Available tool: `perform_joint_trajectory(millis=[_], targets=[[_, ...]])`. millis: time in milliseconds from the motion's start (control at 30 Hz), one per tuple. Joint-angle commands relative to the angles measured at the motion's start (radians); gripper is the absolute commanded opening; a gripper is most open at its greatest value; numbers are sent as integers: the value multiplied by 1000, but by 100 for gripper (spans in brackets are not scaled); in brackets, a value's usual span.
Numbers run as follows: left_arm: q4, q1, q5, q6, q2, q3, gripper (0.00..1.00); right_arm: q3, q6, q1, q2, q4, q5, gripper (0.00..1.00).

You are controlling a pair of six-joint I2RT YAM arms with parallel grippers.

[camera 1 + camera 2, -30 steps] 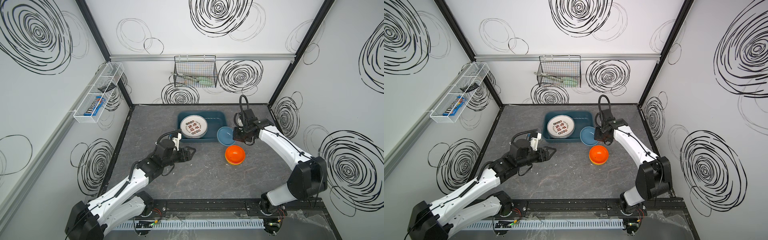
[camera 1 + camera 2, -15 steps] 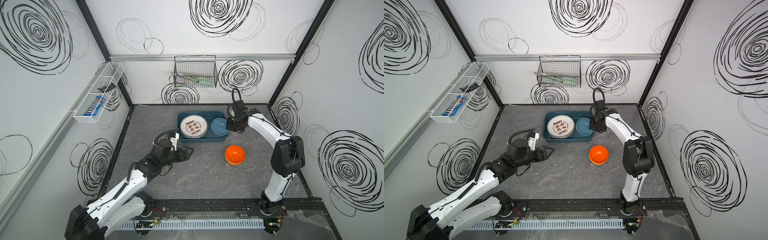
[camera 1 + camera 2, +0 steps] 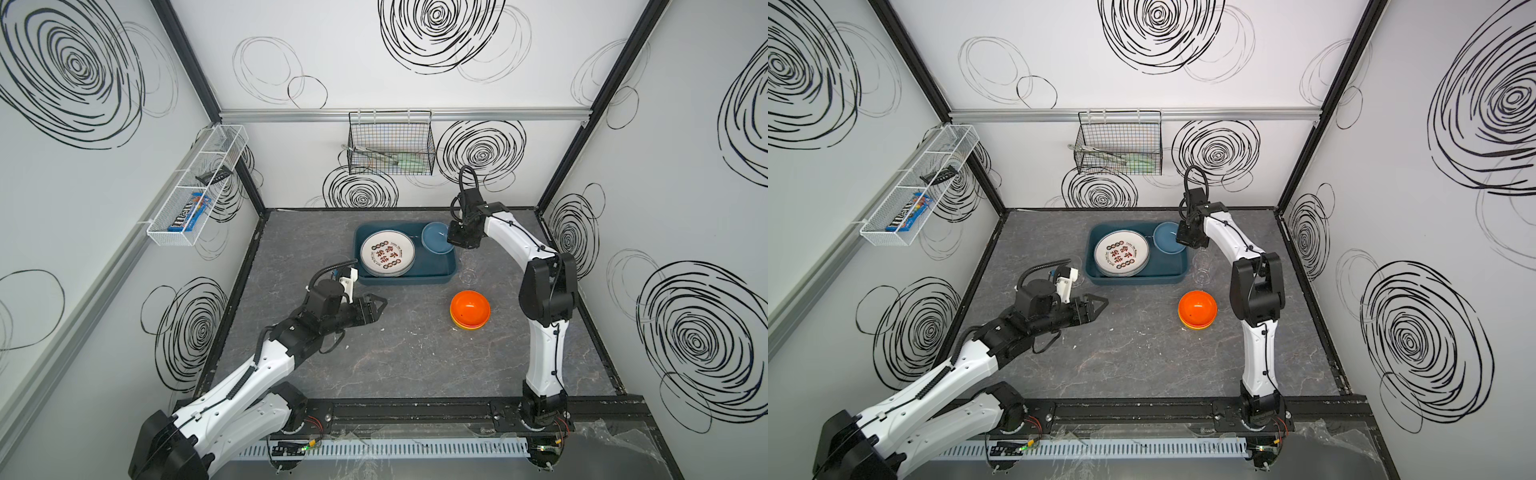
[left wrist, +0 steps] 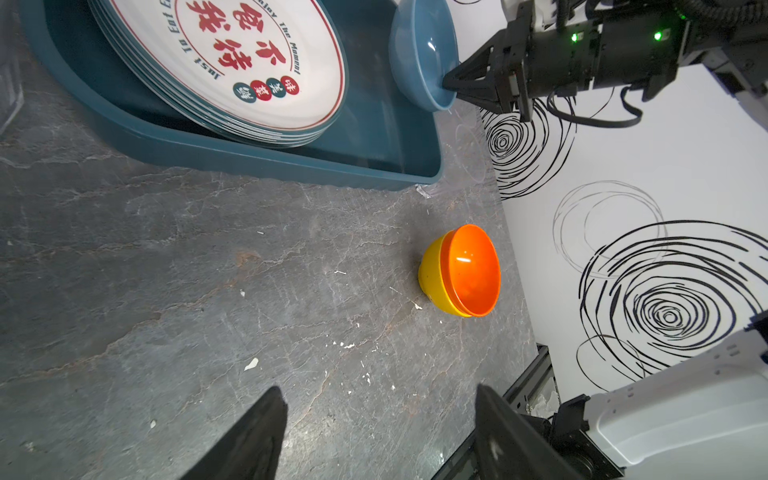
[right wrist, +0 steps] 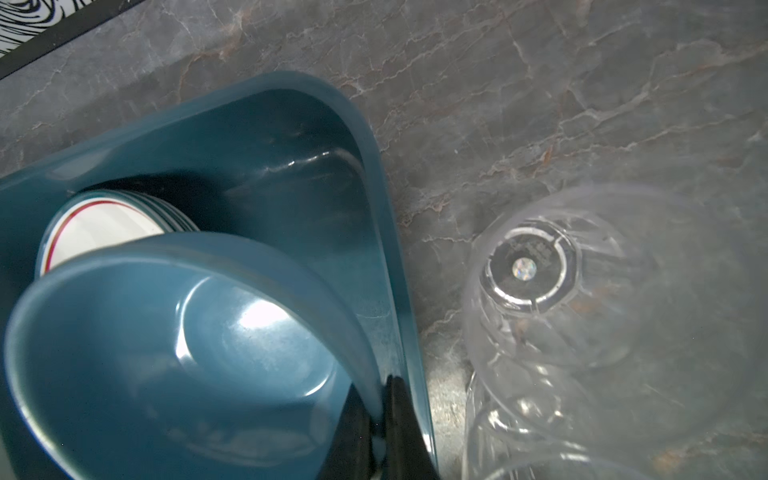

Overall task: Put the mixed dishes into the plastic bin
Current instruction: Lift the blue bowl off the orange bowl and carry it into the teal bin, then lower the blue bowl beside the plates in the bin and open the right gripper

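The end of the bin beside the plates is still empty, so my right gripper should next move down toward the plates and let go of the blue bowl (image 3: pixel 436 237) on the bare bottom of the bin there.
The teal plastic bin (image 3: pixel 405 277) (image 3: pixel 1136 279) holds a stack of white plates (image 3: pixel 387 254) (image 3: pixel 1121 253) with Chinese characters. My right gripper (image 3: pixel 449 238) (image 5: pixel 380 419) is shut on the rim of a blue bowl (image 3: pixel 436 237) (image 5: pixel 187 353), which hangs tilted over the bin's right end. An orange bowl (image 3: pixel 469 308) (image 4: pixel 473 270) sits nested in a yellow bowl (image 4: pixel 432 274) on the table to the front right of the bin. Clear cups (image 5: pixel 582 332) (image 3: pixel 1202 266) stand just right of the bin. My left gripper (image 3: pixel 380 305) (image 4: pixel 378 415) is open and holds nothing, in front of the bin's left end.
A black wire basket (image 3: pixel 390 145) hangs on the back wall above the bin. A white mesh shelf (image 3: pixel 195 187) with packets is fixed to the left wall. Dark rails (image 3: pixel 415 409) edge the grey marbled table.
My right gripper carried the blue bowl from over the bin's front right corner back to over the bin's right end. My left arm drew back slightly, still open.
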State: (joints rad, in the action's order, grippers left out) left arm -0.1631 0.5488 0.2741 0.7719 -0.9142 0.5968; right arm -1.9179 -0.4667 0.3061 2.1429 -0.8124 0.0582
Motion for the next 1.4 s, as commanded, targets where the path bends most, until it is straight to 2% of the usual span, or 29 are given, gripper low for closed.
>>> perform_joint_trajectory(millis=[0,300,567,1367], targets=[[28,-5,10,9,13,-11,75,-83,-7,-5,45,-67,-19,3],[29,-6,9,13,11,-19,75,-251,-4,-6,170,-128,-27,3],[25,-6,7,18,10,-20,75,-337,9,-6,246,-151,-39,3],[30,-6,3,26,1,-29,75,-393,22,10,331,-132,-113,6]])
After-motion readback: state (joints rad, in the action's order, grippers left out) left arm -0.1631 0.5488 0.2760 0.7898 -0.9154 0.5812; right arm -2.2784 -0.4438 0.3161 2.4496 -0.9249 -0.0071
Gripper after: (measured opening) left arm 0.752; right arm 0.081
